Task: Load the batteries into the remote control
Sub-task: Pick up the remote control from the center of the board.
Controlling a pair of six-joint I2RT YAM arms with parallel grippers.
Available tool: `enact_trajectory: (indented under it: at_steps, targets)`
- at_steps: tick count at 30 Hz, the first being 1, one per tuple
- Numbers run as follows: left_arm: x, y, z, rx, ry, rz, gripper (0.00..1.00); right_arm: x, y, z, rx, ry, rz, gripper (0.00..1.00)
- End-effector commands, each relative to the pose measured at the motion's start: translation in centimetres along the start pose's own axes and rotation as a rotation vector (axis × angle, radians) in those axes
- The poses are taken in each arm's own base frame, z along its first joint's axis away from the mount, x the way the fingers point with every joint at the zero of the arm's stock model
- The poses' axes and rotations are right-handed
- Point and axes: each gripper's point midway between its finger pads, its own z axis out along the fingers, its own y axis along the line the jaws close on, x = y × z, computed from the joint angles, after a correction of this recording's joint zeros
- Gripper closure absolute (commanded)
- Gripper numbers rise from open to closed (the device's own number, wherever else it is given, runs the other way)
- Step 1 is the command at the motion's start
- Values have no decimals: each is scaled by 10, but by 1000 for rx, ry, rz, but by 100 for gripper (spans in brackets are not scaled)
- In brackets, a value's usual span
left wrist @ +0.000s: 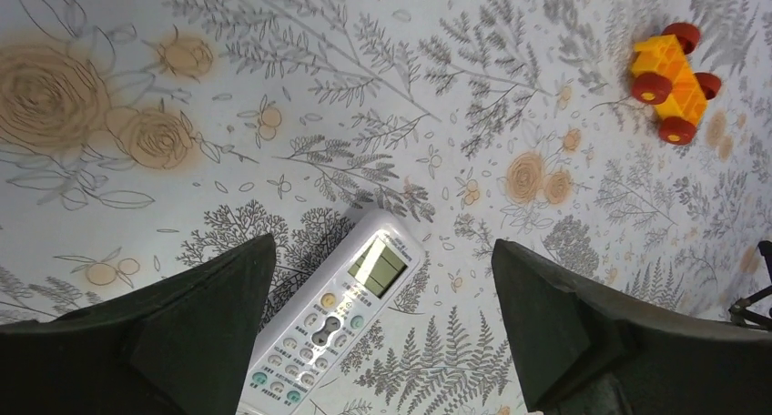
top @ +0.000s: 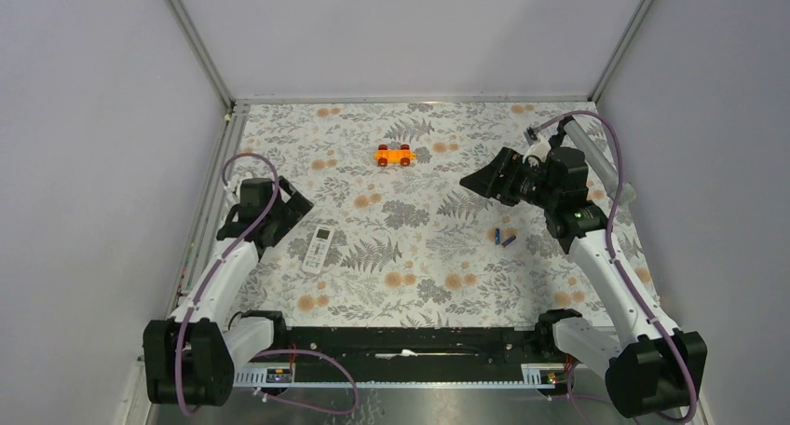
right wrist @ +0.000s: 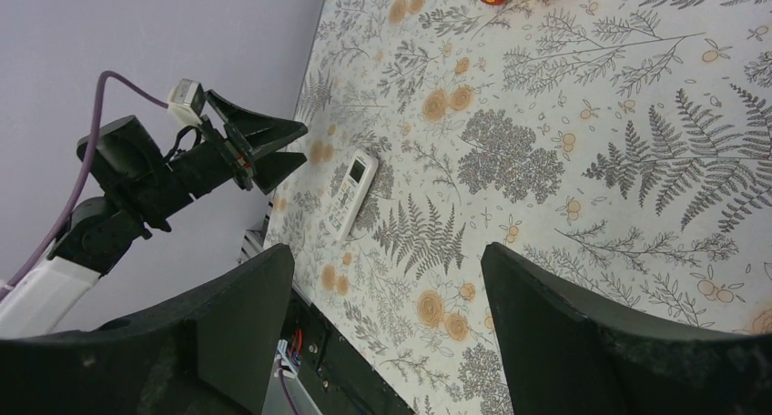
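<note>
The remote lies slanted between the left gripper's open fingers, so the left gripper will go down over the remote's buttons (top: 318,251) (left wrist: 308,349), moving to the right in the top view and turning.
The white remote control (top: 319,249) lies face up on the flowered table cover, left of centre, display and buttons showing (left wrist: 337,319); it is small in the right wrist view (right wrist: 350,192). My left gripper (top: 287,209) hovers just above and to the left of it, open, with the remote seen between its fingers (left wrist: 382,247). Two batteries (top: 504,238), small blue cylinders with reddish tips, lie side by side right of centre. My right gripper (top: 477,183) hangs above the table behind them, open and empty (right wrist: 387,251). Neither wrist view shows the batteries.
An orange toy car (top: 394,155) with red wheels stands at the back middle (left wrist: 672,76). A grey tube (top: 596,159) on a black tripod stands by the right wall, behind my right arm. Grey walls close in three sides.
</note>
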Motion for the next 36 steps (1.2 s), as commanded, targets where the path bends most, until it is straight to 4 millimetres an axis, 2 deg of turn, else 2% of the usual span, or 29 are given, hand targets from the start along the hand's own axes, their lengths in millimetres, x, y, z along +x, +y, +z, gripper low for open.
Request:
enact_trajectory:
  at_steps: [1, 4, 8, 14, 16, 19, 24, 28, 33, 36]
  targets:
    - [9, -5, 15, 51, 9, -72, 1, 1, 4, 3, -23, 1, -23, 16]
    - [14, 11, 21, -2, -8, -72, 1, 1, 3, 2, -9, 1, -26, 16]
    - [27, 15, 23, -30, -3, -32, 1, 3, 2, -1, -2, -6, -33, 15]
    - [66, 6, 17, 14, 71, -16, 1, 8, -8, 0, 39, 14, -27, 15]
    - [83, 7, 13, 20, 91, 7, 1, 8, -13, -1, 65, 9, -36, 15]
    - [94, 14, 8, -6, 84, 49, 1, 7, -16, -3, 86, 1, -45, 15]
    - [100, 15, 1, -30, 72, 135, 1, 11, -19, -4, 89, 5, -44, 15]
    - [106, 18, 4, -85, 109, 220, 1, 15, -23, -3, 94, 12, -38, 15]
    - [105, 26, 8, -221, 148, 369, 6, 19, -25, -5, 93, 10, -51, 13]
    - [107, 24, 10, -251, 163, 423, 10, 22, -28, -7, 101, 8, -52, 13]
